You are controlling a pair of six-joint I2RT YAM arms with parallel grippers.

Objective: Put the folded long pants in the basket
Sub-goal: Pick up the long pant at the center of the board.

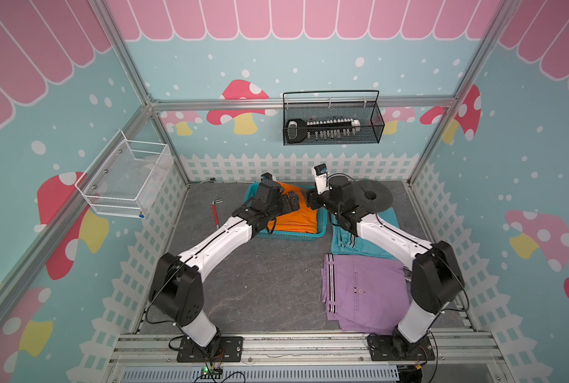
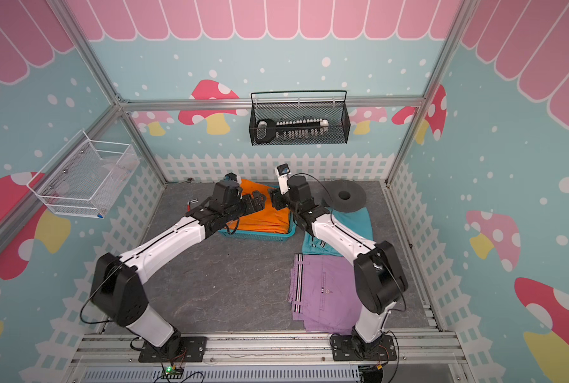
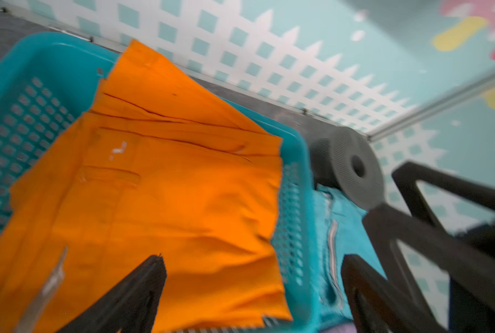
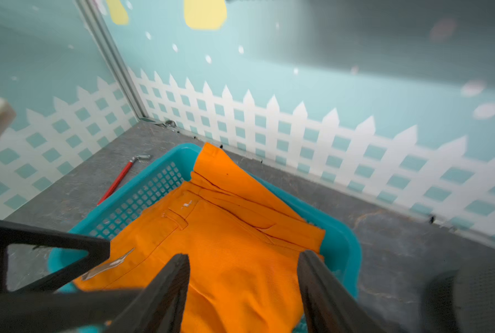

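The pants are still outside the basket, so my left gripper will next come back from the basket and down onto the striped edge of the lilac pants (image 1: pixel 366 291).
The orange folded long pants (image 1: pixel 294 223) (image 2: pixel 266 219) (image 3: pixel 183 187) (image 4: pixel 226 230) lie in the turquoise basket (image 1: pixel 289 236) (image 2: pixel 256 234) (image 3: pixel 38 57) (image 4: pixel 345 239), one far corner riding up over its back rim. Both grippers hover just above them, facing each other. My left gripper (image 1: pixel 293 205) (image 3: pixel 253 259) and my right gripper (image 1: pixel 311 199) (image 4: pixel 243 255) are open, with nothing between the fingers. The teal pants (image 1: pixel 346 247) (image 2: pixel 354 219) (image 3: pixel 347 227) lie right of the basket, partly under the right arm. In front of them lie the lilac pants (image 1: pixel 366 291) (image 2: pixel 326 291).
A black disc (image 1: pixel 374 195) (image 2: pixel 344 195) rests at the teal pants' far edge. A red-handled tool (image 1: pixel 215 214) (image 4: pixel 119 178) lies left of the basket. A black wire basket (image 1: pixel 333 122) hangs on the back wall, a white mesh basket (image 1: pixel 127 179) on the left wall.
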